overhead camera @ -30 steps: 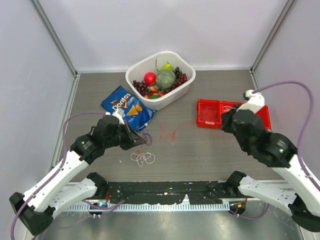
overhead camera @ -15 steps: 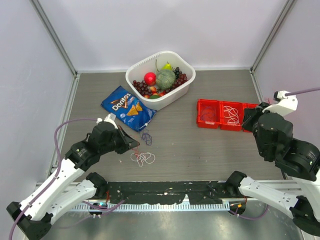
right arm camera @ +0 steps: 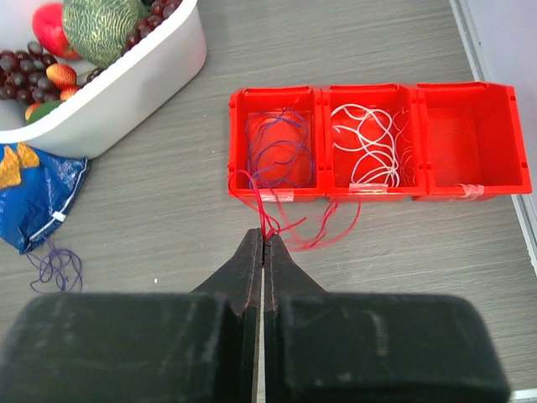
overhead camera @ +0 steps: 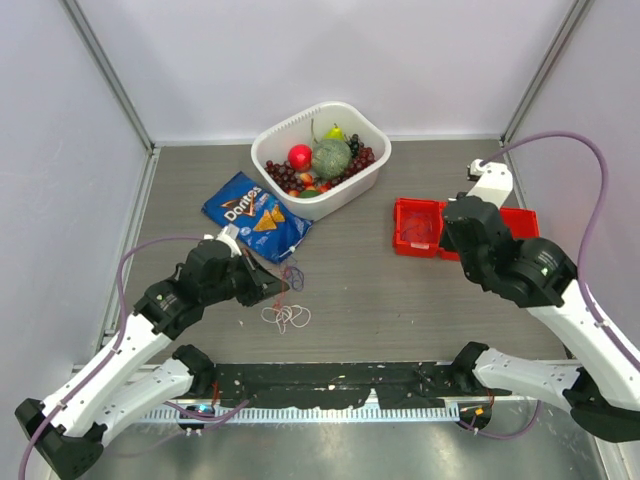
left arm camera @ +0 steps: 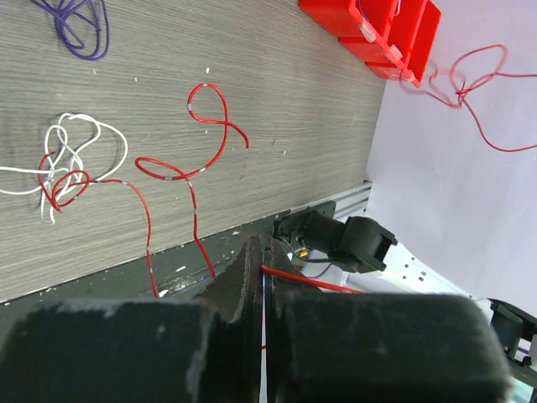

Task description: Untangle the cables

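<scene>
I will next move my right gripper across and down to let go of the red cable, because the empty bin is below my right gripper, to its right in the top view.
My left gripper [left arm camera: 262, 248] is shut on a red cable [left arm camera: 306, 282] that comes out between its fingers. It hovers in the top view [overhead camera: 284, 287] between a purple cable bunch [overhead camera: 292, 274] and a white and red bunch [overhead camera: 286, 317]. The left wrist view shows loose red cable loops [left arm camera: 205, 134], a white cable [left arm camera: 80, 143] and the purple cable [left arm camera: 80, 21] on the table. My right gripper [right arm camera: 263, 238] is shut on a thin red cable [right arm camera: 329, 228] that dangles in front of the red bins [right arm camera: 322, 88]. The left bin holds a purple-blue cable [right arm camera: 277, 147], the middle bin white cables [right arm camera: 369, 143].
A white basin of fruit [overhead camera: 282, 133] stands at the back centre. A blue chip bag [overhead camera: 255, 215] lies in front of it, next to the purple bunch. The right-hand red bin [right arm camera: 466, 138] is empty. White walls close in left, right and back.
A second ago a red cable stretched over the table between the grippers. The right arm swung off to the right, then came back over the red bins. The left gripper shifted slightly.
</scene>
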